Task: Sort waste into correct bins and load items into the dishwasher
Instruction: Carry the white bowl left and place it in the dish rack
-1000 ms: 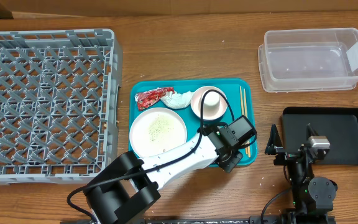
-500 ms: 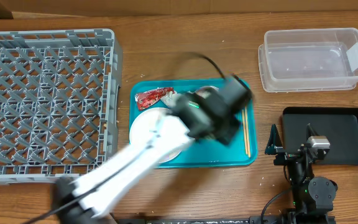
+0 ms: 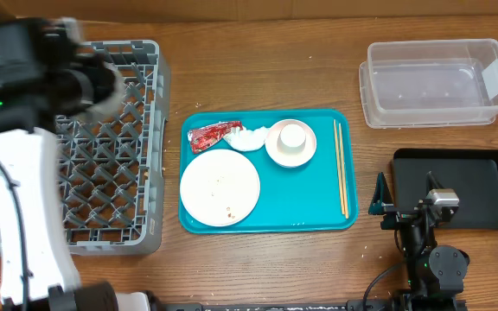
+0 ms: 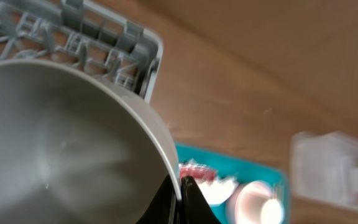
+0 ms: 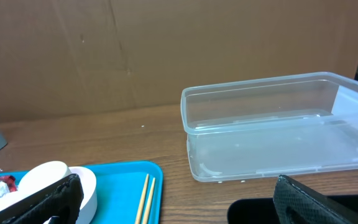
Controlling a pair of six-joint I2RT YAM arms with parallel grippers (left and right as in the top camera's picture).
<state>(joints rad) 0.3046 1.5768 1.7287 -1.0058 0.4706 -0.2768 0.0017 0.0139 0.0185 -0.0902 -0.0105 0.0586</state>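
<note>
The grey dish rack's slots [image 3: 83,111] [image 4: 64,48] are empty, so next I need to move my left gripper to the left in the overhead view and then lower the tipped bowl into them.
My left gripper [image 4: 180,198] is shut on the rim of a pale round bowl [image 4: 61,143] and holds it over the grey dish rack [image 3: 67,147]; the overhead view shows it blurred [image 3: 93,86]. On the teal tray [image 3: 305,199] lie the red wrapper [image 3: 210,135], the white napkin [image 3: 247,138], a second bowl [image 3: 277,155] with the white cup [image 3: 293,136] in it, the white plate [image 3: 220,188] with a few crumbs, and the chopsticks [image 3: 341,168]. My right gripper [image 5: 179,211] is open and empty over the black tray [image 3: 482,186].
The clear tub [image 3: 435,82] stands at the back right, behind the black tray. In the right wrist view the tub [image 5: 278,130] is ahead and the chopsticks [image 5: 145,199] lie on the teal tray's right side. Bare wooden table lies between tray and bins.
My left arm has lifted the bowl off the plate and swung left from the teal tray to above the dish rack. The right arm has not moved.
</note>
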